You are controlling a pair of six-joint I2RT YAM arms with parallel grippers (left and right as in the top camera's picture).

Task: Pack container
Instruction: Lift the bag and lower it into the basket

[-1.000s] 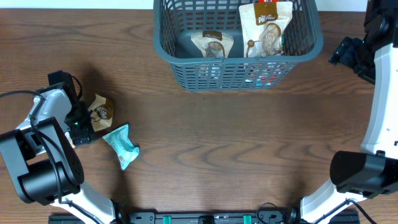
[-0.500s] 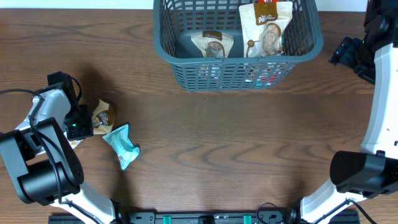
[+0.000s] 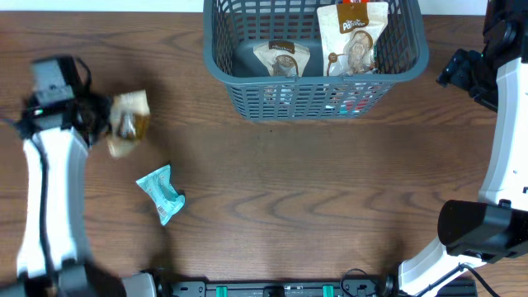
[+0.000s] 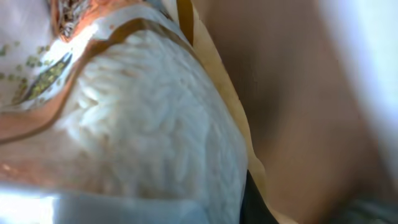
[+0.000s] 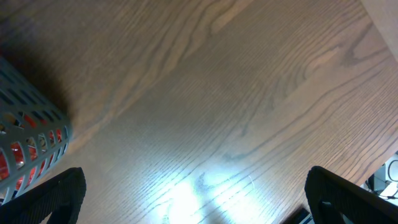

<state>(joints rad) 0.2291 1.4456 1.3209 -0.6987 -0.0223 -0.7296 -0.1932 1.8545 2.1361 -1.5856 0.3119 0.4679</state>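
Next, my left gripper goes outward and to the right in the overhead view and releases the bag over the basket's small packet point(image 3: 275, 33), to the left of the larger packet.
The container point(image 3: 313, 101), a dark grey lattice basket, stands at the back centre with two snack packets inside, a small one point(image 3: 280, 58) and a tall one point(image 3: 355, 37). My left gripper point(image 3: 106, 122) is shut on a tan and brown snack packet point(image 3: 129, 122), held raised above the table at the left. That packet point(image 4: 124, 137) fills the left wrist view, blurred and very close. A teal packet point(image 3: 162, 194) lies on the table in front of it. My right gripper point(image 5: 199, 208) stands open over bare wood right of the basket, nothing between its fingers point(image 5: 53, 193).
The basket's corner point(image 5: 25, 140) shows at the left of the right wrist view, something red behind its slots. The right arm point(image 3: 503, 124) runs along the table's right side. The table's far edge lies just behind the basket.
My left gripper closed on the tan packet and lifted it off the table, moving it back and upward. The teal packet, the basket and the right arm stayed put.
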